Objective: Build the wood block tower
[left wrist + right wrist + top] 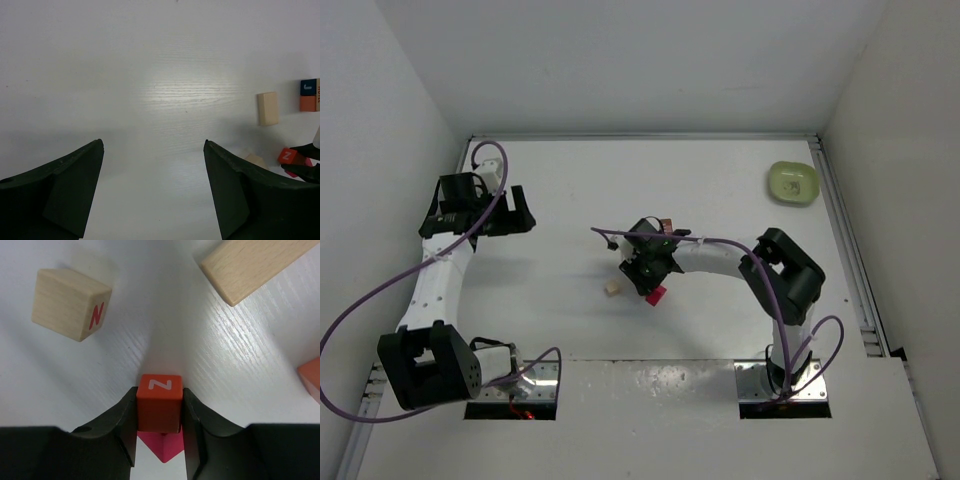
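The blue and orange stack (666, 225) stands farther outward, so my right gripper next needs to lift the red block high enough to clear that stack, move outward and release it on top of the stack.
My right gripper (160, 396) is shut on a red wood block (160, 402) marked N, one finger against each side. The red block is held beside a magenta-pink block (163, 446), which lies on the table. From above, the right gripper (648, 272) is at mid-table with the magenta block (657, 294) showing below it. A pale cube (70, 302) with a red N lies to the far left. A long pale block (255, 265) lies to the far right. My left gripper (153, 145) hangs open over bare table, holding nothing.
A block with blue and orange faces (309, 95) stands beyond the long pale block (268, 108). An orange block (311, 377) shows at the right wrist view's edge. A light green bowl (793, 182) sits at the back right. White walls enclose the table.
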`<state>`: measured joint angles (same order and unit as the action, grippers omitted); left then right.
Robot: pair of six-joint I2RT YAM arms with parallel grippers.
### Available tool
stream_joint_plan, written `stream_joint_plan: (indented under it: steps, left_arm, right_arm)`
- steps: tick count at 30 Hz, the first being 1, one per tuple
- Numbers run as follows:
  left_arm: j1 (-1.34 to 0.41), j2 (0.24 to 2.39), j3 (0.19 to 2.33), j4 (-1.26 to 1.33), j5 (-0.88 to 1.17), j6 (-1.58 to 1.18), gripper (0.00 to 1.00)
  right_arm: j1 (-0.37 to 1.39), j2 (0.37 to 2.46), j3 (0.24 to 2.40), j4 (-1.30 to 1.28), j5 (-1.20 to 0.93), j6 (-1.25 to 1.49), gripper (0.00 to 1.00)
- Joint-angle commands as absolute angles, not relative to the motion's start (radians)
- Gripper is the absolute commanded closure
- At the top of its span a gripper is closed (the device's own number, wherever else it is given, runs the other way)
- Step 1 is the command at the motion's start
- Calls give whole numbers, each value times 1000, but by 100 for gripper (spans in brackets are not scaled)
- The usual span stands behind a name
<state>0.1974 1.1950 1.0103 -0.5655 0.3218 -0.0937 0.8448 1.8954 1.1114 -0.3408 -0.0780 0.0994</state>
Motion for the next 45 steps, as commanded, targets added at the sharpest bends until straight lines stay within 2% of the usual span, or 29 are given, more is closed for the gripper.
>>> stream_joint_plan:
  steps: [1, 7, 11, 18, 28, 45]
  left_arm:
    - [209, 1200, 1014, -525, 347, -117, 13]
    - [196, 1190, 1045, -494, 356, -138, 13]
    - [158, 1190, 1045, -443, 331, -190, 13]
    - [117, 1218, 1075, -414, 321, -239, 12]
    - [98, 1266, 1129, -414, 291, -239, 10]
    - [98, 1284, 1129, -405, 291, -239, 9]
  right_arm:
    - [844, 1859, 1124, -342, -60, 101, 100]
    - [825, 1723, 1278, -442, 21, 328, 100]
    - [804, 1715, 1452, -688, 152, 495, 100]
    - [700, 1722, 1563, -707, 314, 620, 100]
    - [589, 1870, 1684, -695, 230, 614, 100]
    - [557, 1890, 1629, -710, 153, 603, 96]
